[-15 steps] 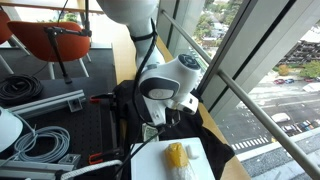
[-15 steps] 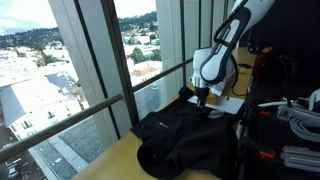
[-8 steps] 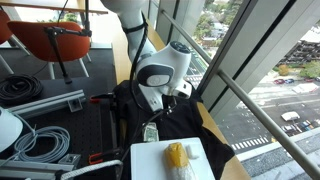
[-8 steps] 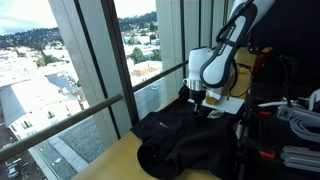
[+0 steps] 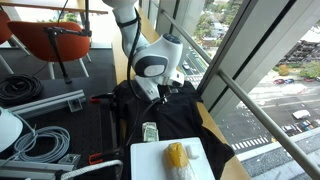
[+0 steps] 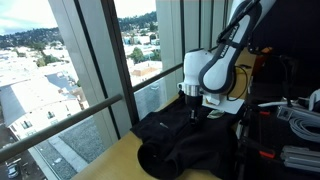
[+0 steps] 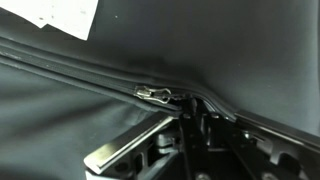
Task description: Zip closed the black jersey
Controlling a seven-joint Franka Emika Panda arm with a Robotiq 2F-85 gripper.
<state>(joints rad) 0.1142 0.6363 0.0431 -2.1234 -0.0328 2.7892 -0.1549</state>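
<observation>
The slider is short of the jersey's collar end [image 6: 162,157], past my gripper, away from the white board, so my gripper will pull the slider's pull there next and let it go.
The black jersey [image 5: 172,128] lies spread on the table by the window, and it shows in both exterior views [image 6: 178,142]. My gripper [image 5: 163,92] is pressed down onto its front, as the exterior view from the window side also shows [image 6: 194,109]. In the wrist view the zipper line runs across the black fabric [image 7: 70,110]. The silver zipper slider [image 7: 155,93] sits just ahead of my gripper [image 7: 190,110]. The fingers stand together, shut on the zipper pull behind the slider.
A white board [image 5: 150,165] with a yellow object [image 5: 176,154] lies on the jersey's near end, with a small green item [image 5: 150,131] beside it. Cables [image 5: 40,142] and black equipment lie to the side. A window rail [image 5: 250,98] runs close by. A white label [image 7: 65,15] shows on the fabric.
My gripper has slid along the zipper line, away from the white board and toward the far end of the jersey, staying down on the fabric.
</observation>
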